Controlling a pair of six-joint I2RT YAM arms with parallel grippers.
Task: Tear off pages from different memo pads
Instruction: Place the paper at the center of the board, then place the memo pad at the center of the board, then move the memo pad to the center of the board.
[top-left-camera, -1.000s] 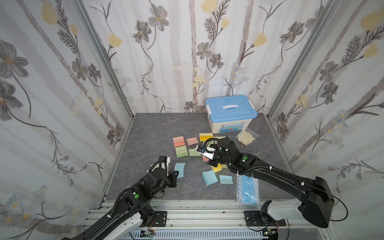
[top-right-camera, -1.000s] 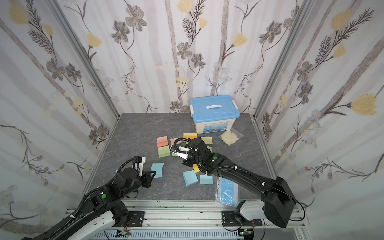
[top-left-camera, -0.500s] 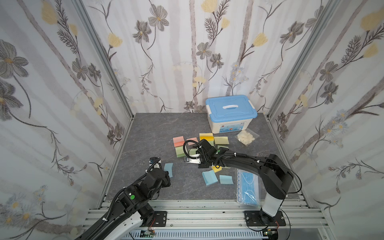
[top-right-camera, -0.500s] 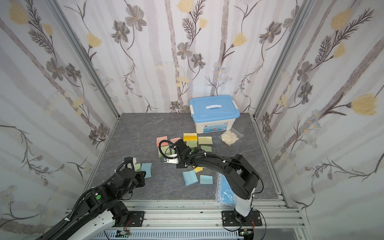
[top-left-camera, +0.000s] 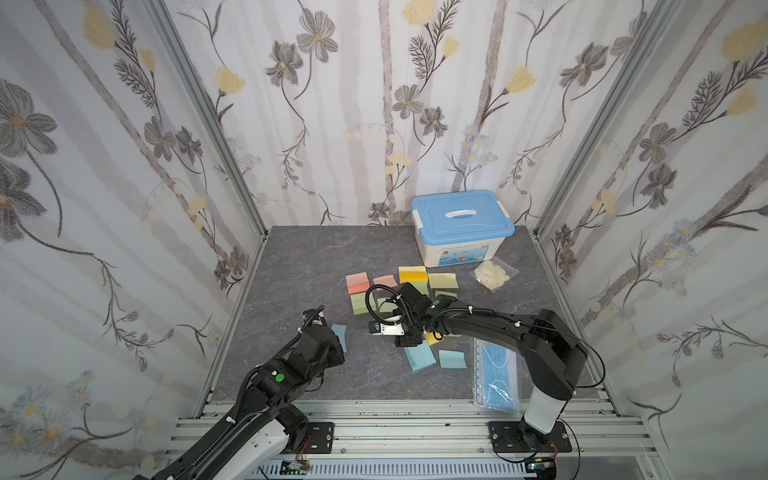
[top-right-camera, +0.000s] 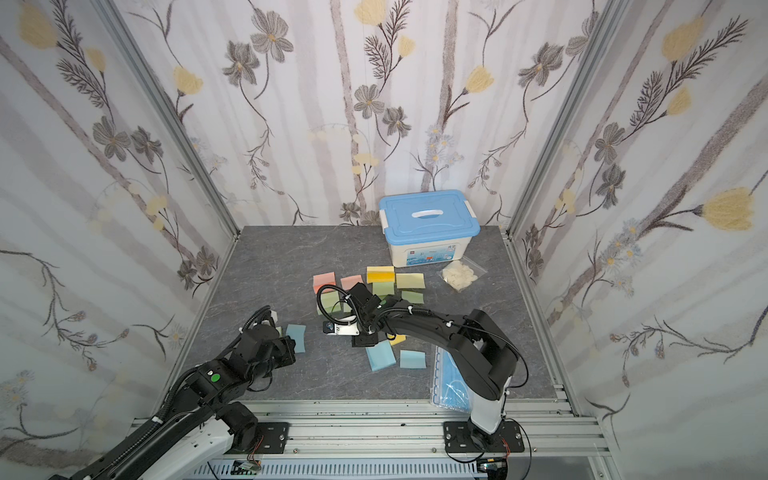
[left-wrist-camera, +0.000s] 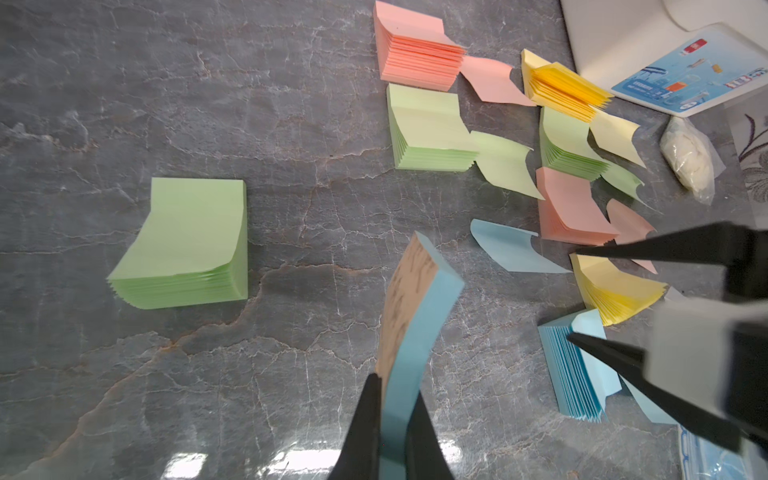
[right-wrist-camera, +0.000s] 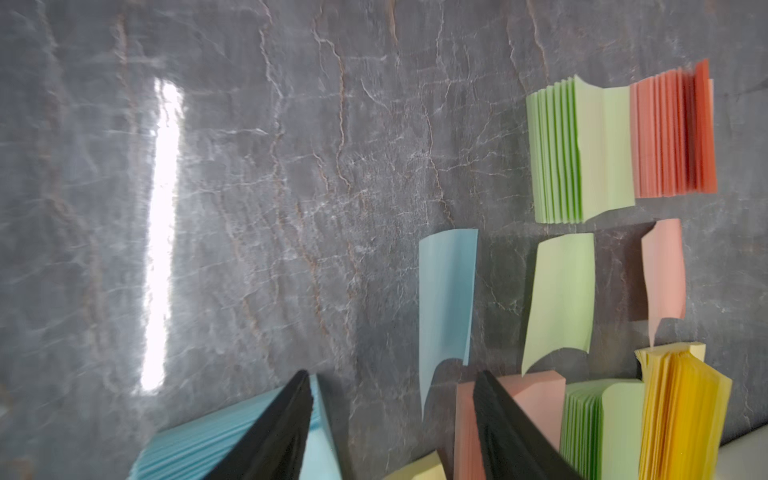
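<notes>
The left gripper will next move outward and down toward the curled page to release the blue pad, because bare tabletop (top-left-camera: 360, 328) (left-wrist-camera: 429, 209) beside that page lies below and outward of the gripper.
My left gripper (left-wrist-camera: 392, 384) is shut on a blue memo pad (left-wrist-camera: 419, 316) and holds it off the table; both top views show this pad (top-left-camera: 339, 333) (top-right-camera: 296, 336) at front left. My right gripper (right-wrist-camera: 392, 380) (top-left-camera: 401, 338) is open with nothing between its fingers. It hovers over another blue pad (right-wrist-camera: 232, 432) and a pink pad (right-wrist-camera: 536, 399). A loose blue page (right-wrist-camera: 446, 303) (left-wrist-camera: 511, 249) lies curled just ahead of it. Pink (top-left-camera: 358, 282), green (top-left-camera: 360, 303) and yellow (top-left-camera: 412, 274) memo pads sit in a cluster, with torn pages (top-left-camera: 442, 280) beside them. A lone green pad (left-wrist-camera: 187, 245) lies apart.
A blue-lidded storage box (top-left-camera: 461, 226) stands at the back right. A clear bag of white pieces (top-left-camera: 492, 274) lies beside it. A bag of blue face masks (top-left-camera: 496, 374) lies at the front right under the right arm. Flowered walls close in three sides.
My right gripper was shut and now stands open; it swung left and then came back toward the front. My left gripper drew the blue pad to the left.
</notes>
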